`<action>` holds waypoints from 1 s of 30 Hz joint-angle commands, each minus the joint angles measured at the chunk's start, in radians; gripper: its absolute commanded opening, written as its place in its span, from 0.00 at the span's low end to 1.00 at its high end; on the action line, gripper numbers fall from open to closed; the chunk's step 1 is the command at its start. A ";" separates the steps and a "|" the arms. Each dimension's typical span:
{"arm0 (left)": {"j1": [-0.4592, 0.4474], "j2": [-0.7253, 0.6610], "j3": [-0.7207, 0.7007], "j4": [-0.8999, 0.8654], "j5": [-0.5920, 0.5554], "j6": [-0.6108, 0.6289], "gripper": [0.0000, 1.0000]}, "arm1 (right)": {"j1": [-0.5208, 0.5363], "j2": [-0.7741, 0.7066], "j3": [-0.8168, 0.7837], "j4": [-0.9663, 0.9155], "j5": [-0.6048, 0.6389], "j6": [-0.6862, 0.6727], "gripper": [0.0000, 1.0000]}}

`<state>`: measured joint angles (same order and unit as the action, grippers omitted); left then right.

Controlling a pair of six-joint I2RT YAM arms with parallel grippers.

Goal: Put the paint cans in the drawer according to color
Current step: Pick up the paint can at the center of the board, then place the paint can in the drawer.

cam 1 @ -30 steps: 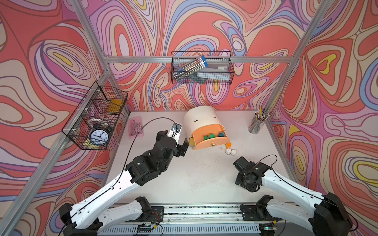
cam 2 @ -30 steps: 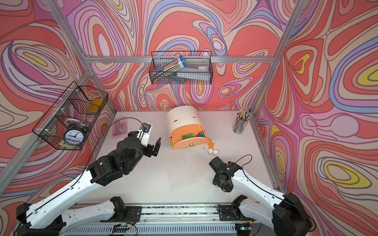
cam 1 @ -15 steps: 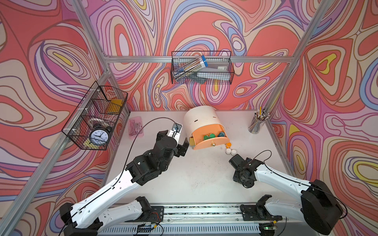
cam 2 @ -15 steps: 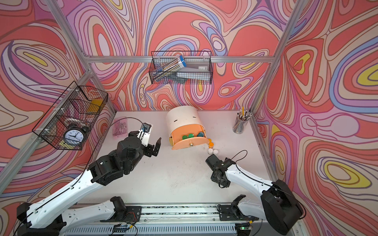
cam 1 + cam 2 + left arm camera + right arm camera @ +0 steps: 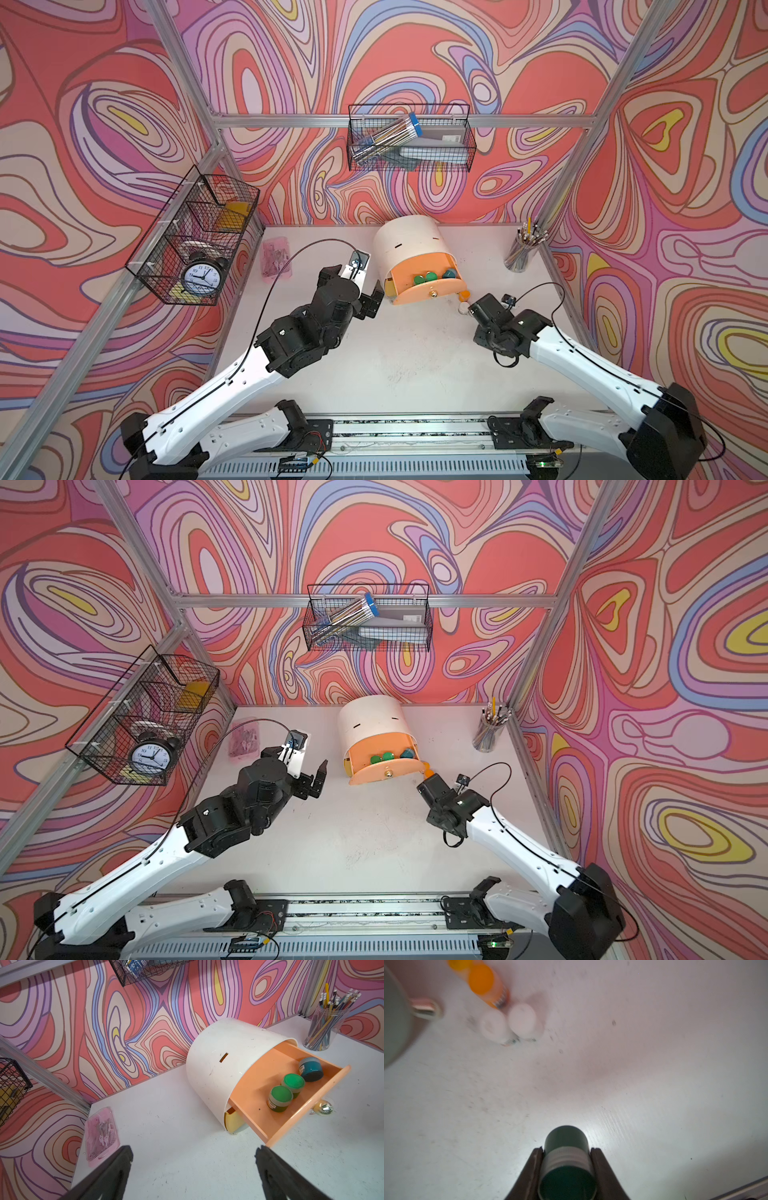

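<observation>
I will next lift the teal can with my right gripper and carry it outward to release over the drawer's empty bottom behind the green cans.
The cream drawer chest (image 5: 409,245) stands at the back of the table with its peach top drawer (image 5: 291,1118) pulled out. Inside it are two green paint cans (image 5: 280,1098) (image 5: 294,1084) and a teal one (image 5: 311,1069). On the table beside the drawer's right end stand orange cans (image 5: 481,979) and two white cans (image 5: 493,1024) (image 5: 522,1018). My right gripper (image 5: 566,1149) is shut on another teal can (image 5: 565,1140), just short of those cans (image 5: 462,308). My left gripper (image 5: 193,1151) hangs open and empty left of the drawer (image 5: 370,299).
A clear cup of pencils (image 5: 521,253) stands at the back right corner. A pink plastic case (image 5: 275,259) lies at the back left. A wire basket with a clock (image 5: 195,245) hangs on the left wall, another basket (image 5: 409,139) on the back wall.
My right arm has moved forward towards the drawer and the loose cans, its jaws narrowing. The left arm has stayed where it was, open.
</observation>
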<state>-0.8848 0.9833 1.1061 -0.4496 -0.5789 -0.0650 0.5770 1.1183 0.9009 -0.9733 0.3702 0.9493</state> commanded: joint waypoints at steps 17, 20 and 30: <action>-0.001 -0.032 0.014 -0.018 0.001 -0.018 0.99 | 0.089 0.425 0.761 0.122 -0.156 -0.199 0.26; -0.002 -0.036 0.014 -0.018 0.004 -0.020 0.99 | 0.120 0.481 0.812 0.120 -0.149 -0.225 0.27; -0.001 -0.038 0.016 -0.021 0.020 -0.029 0.99 | 0.135 0.576 0.875 0.065 -0.161 -0.239 0.42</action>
<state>-0.8848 0.9573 1.1061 -0.4500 -0.5674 -0.0795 0.7082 1.6783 1.7519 -0.8886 0.2169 0.7250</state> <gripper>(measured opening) 0.988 0.405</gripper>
